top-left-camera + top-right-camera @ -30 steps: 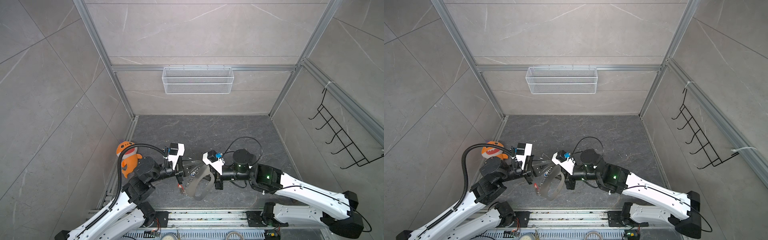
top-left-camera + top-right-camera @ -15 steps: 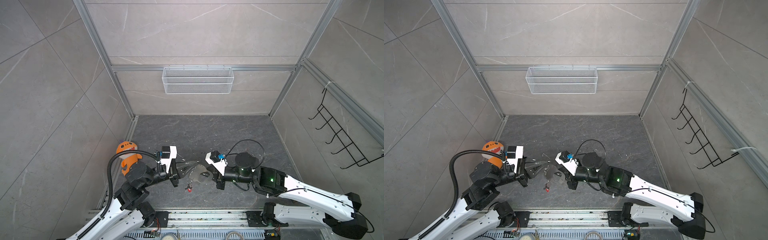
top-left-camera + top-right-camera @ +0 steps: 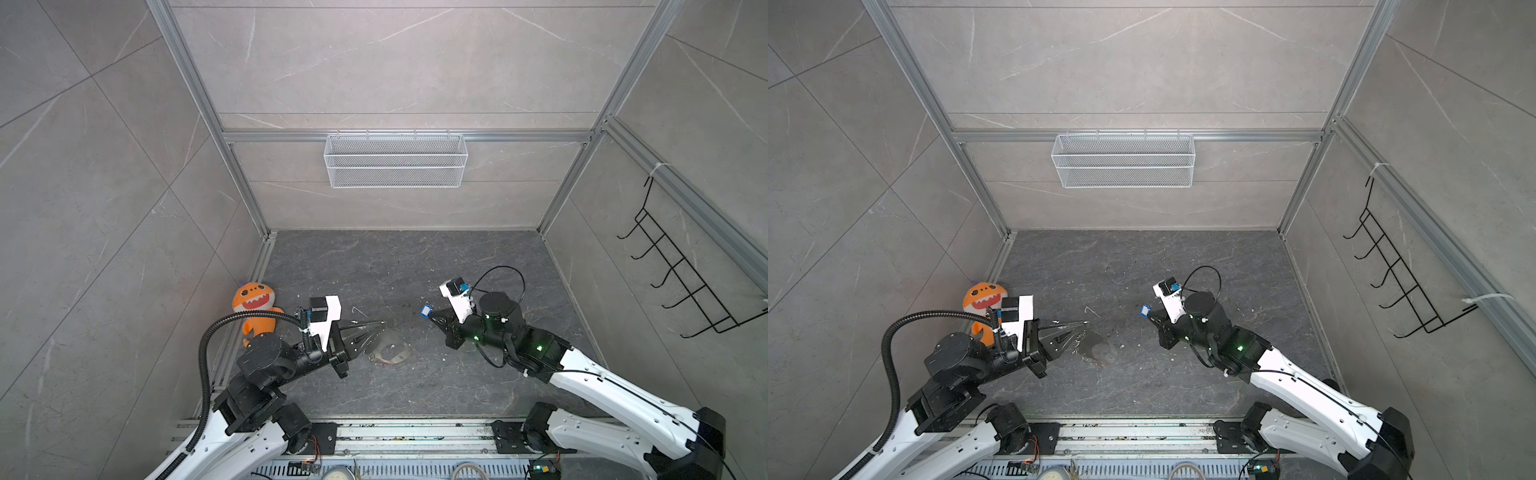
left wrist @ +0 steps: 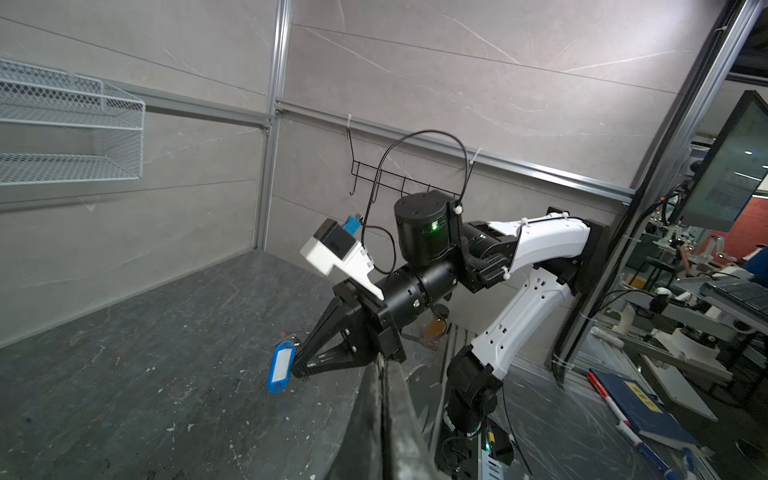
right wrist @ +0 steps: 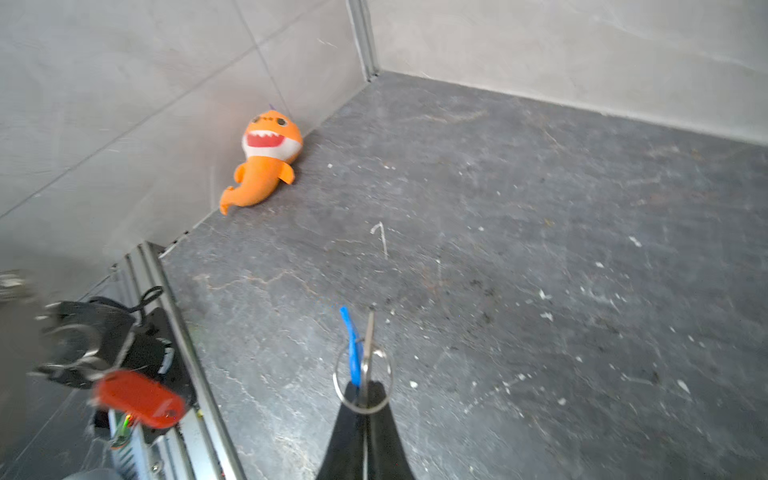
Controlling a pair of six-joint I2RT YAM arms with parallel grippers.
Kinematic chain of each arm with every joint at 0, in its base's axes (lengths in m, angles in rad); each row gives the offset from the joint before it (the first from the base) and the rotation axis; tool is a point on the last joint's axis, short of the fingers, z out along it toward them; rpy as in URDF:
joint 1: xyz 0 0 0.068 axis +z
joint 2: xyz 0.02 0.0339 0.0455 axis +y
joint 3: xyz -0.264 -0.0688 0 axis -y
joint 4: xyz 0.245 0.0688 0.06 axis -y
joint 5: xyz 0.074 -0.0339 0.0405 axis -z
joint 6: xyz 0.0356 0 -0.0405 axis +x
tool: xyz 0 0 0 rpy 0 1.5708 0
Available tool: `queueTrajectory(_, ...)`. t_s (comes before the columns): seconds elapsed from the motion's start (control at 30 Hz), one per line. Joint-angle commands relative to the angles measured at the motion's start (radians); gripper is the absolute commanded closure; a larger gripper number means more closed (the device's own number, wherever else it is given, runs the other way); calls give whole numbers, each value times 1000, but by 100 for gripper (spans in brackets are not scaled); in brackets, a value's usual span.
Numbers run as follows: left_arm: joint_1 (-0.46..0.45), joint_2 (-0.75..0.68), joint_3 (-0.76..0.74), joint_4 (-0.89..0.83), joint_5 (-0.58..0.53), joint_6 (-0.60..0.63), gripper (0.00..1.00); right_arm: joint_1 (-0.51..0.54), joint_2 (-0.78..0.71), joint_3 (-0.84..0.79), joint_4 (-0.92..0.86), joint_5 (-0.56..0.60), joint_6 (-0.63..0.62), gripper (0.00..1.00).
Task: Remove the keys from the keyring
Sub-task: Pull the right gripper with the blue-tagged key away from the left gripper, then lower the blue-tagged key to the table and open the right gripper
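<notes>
The blue-tagged key [image 5: 351, 345] is clear of the keyring, so the right gripper will next tilt downward and go down to the bare dark table beneath to let go of the key.
My left gripper [image 3: 381, 323] is shut on the keyring's chain end. The grey oval fob [image 3: 388, 353] dangles below its tips, high over the table. The red-tagged key [image 5: 139, 399] hangs there too, blurred in the right wrist view. My right gripper [image 3: 432, 319] is to the right of the left one with a wide gap between. It is shut on a small silver ring [image 5: 361, 382] that carries the blue-tagged key [image 5: 351, 345]. The blue tag [image 4: 281, 365] sticks out past its fingertips. In the left wrist view the left jaws [image 4: 384, 361] are pressed together.
An orange plush shark [image 3: 254, 307] lies against the left wall, behind the left arm. A white wire basket [image 3: 395, 160] hangs on the back wall and a black hook rack [image 3: 681, 286] on the right wall. A small white scrap [image 3: 356, 309] lies on the dark table.
The two grippers have pulled apart from the middle. The blue-tagged key has gone right with the right gripper, while the fob and red-tagged key stayed with the left gripper.
</notes>
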Motion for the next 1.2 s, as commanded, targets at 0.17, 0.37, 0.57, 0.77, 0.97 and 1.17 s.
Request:
queueTrajectory(0.17, 2, -28, -21, 28, -87, -19, 100, -137, 220, -176, 140, -105, 228, 100)
queueTrajectory(0.37, 2, -45, -46, 45, -103, -31, 100, -159, 389, -192, 174, -118, 262, 100)
queueTrajectory(0.57, 2, -51, -59, 49, -115, -40, 100, -167, 454, -202, 166, -66, 292, 100)
queueTrajectory(0.77, 2, -48, -81, 70, -122, -52, 100, -174, 493, -187, 96, 16, 327, 92)
queueTrajectory(0.97, 2, -48, -86, 71, -128, -58, 100, -174, 484, -194, 56, 83, 355, 54)
queueTrajectory(1.17, 2, -46, -82, 65, -131, -60, 100, -174, 376, -169, -22, 125, 346, 46)
